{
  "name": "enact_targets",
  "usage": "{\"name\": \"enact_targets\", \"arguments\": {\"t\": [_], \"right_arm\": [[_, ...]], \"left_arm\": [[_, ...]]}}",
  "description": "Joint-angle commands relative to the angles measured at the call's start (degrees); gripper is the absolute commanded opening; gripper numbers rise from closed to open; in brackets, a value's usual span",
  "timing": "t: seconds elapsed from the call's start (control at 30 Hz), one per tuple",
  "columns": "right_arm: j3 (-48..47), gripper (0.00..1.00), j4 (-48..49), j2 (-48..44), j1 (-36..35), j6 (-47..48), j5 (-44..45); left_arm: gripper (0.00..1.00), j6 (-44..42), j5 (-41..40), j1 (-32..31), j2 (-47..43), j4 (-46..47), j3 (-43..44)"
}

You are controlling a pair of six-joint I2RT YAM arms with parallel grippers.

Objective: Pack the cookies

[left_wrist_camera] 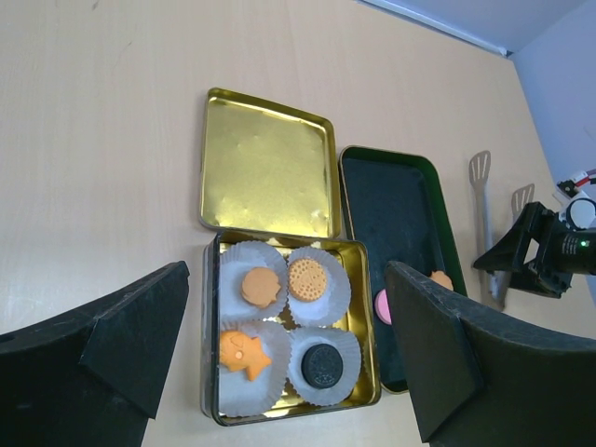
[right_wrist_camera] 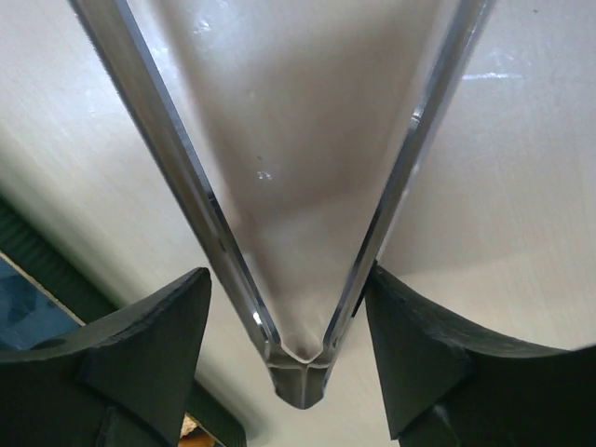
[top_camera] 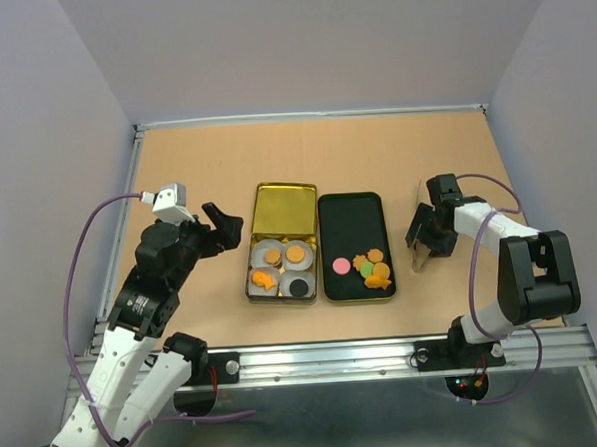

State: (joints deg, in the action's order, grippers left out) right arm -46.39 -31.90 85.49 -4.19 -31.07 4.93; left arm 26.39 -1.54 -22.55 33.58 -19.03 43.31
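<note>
The left gripper moves down and outward, astride the lid's edge away from the tray, and closes there next, since every cup already holds a cookie.
A gold tin [top_camera: 281,269] holds four white paper cups, each with one of the cookies: round brown [left_wrist_camera: 260,287], round dotted [left_wrist_camera: 307,279], orange fish [left_wrist_camera: 242,352] and dark round [left_wrist_camera: 323,366]. More cookies [top_camera: 373,270] lie at the near end of the black tray [top_camera: 350,221], one of them pink [top_camera: 339,266]. My left gripper [top_camera: 227,227] is open and empty, hovering left of the tin; in the left wrist view [left_wrist_camera: 288,267] it frames the tin. My right gripper [top_camera: 424,232] straddles the metal tongs [right_wrist_camera: 300,368] on the table near their hinge, its right finger touching, the left just apart.
The tin's open lid [top_camera: 283,209] lies flat behind the tin. The tongs [left_wrist_camera: 484,214] lie right of the black tray, their spatula ends pointing to the far side. Pale walls bound the table on three sides.
</note>
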Motion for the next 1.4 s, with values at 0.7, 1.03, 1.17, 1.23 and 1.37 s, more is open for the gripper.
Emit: {"name": "enact_targets", "arguments": {"t": [0.7,1.03,1.17,1.23,1.37], "right_arm": [[-4.23,1.0,-8.17,-22.19,-0.73,-0.39,-7.45],[-5.11,0.99,-9.58,-35.29,-1.18,-4.0,-22.85],[-4.76,0.98,-10.81,-37.67,-1.18,-4.35,-24.96],[-4.5,0.97,-11.78,-38.21,-1.18,-4.0,-25.58],[-4.15,0.95,-12.92,-39.17,-1.18,-3.3,-26.2]], "left_arm": [[0.99,-1.78,-0.39,-0.04,9.21,5.22,1.25],[0.99,-8.55,4.26,3.47,41.54,4.52,16.88],[0.96,-9.78,2.86,3.56,51.9,4.17,23.55],[0.93,-10.22,1.98,3.65,54.73,3.3,25.67],[0.83,-11.1,-0.83,3.65,61.93,2.15,30.94]]}}
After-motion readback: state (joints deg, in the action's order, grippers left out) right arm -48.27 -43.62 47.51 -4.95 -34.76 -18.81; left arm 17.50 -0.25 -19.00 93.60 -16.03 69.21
